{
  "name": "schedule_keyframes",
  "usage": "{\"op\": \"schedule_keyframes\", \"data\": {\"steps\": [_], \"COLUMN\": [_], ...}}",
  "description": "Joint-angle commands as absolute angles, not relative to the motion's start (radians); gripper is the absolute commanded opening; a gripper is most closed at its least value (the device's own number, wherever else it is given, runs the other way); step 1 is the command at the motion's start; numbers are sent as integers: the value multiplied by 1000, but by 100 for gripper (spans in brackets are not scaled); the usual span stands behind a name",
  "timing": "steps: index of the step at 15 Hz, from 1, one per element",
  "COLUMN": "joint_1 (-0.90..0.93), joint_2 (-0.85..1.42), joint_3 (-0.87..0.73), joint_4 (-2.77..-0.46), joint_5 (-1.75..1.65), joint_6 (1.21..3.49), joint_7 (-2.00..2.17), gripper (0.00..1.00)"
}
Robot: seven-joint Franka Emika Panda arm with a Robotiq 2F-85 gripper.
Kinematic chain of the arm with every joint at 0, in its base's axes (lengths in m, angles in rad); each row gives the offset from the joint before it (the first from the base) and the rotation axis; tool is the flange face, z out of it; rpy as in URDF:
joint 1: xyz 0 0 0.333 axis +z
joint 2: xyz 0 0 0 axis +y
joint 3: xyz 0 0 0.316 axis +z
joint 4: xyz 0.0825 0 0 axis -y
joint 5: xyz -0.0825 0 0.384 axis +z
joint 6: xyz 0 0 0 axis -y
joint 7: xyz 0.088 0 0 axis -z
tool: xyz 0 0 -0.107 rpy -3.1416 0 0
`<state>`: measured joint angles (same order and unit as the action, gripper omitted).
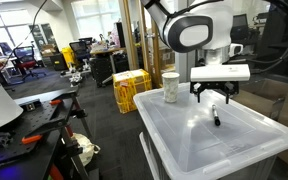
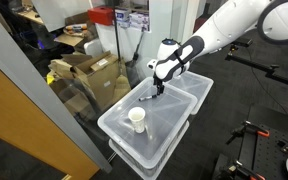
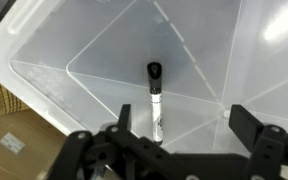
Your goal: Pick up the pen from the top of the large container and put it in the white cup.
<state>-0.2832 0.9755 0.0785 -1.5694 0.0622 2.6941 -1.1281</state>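
Observation:
The pen is below my gripper and already lined up between its open fingers, so I will lower my gripper onto the pen's pale body (image 1: 214,107) (image 3: 157,107) next to the black cap.
The pen (image 3: 155,95) lies on the recessed lid of the large translucent container (image 3: 74,45); it has a black cap and a pale barrel. In an exterior view the pen (image 1: 216,118) lies just below my gripper (image 1: 216,99). My gripper (image 3: 184,125) is open and empty, hovering a little above the lid, with the pen between the fingers and nearer the left one in the wrist view. The white cup (image 1: 171,87) stands upright on the container (image 1: 219,145) near its corner. In an exterior view the cup (image 2: 137,119) is apart from the gripper (image 2: 158,93) on the container (image 2: 169,135).
Yellow crates (image 1: 131,90) stand on the floor behind the container. Cardboard boxes (image 2: 89,75) sit beside it, and cardboard (image 3: 9,140) shows below the lid's edge. Office chairs (image 1: 24,62) and a cluttered bench (image 1: 29,125) are off to one side.

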Motion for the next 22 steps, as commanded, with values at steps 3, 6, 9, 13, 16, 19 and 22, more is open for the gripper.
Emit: {"op": "schedule_keyframes", "data": {"steps": [3,6,9,13,16,19,22], "joint_1": [-263,-249,-243,-230,-225,-220,-220], "joint_2": [1085,1130,1176,1226,1255,1279,1299], "joint_3": [73,66,66,59,57,54,57], "joint_4": [-1390,-1334,-1285,-1229,-1189,-1153,-1120], "joint_5": [18,12,9,1,-3,-11,-20], "joint_6": [2582,2560,2556,2559,2547,2524,2494], "joint_7": [-1080,-1075,-1077,-1072,-1071,-1068,-1056], "gripper": [100,100,100,100,100,87,64]}}
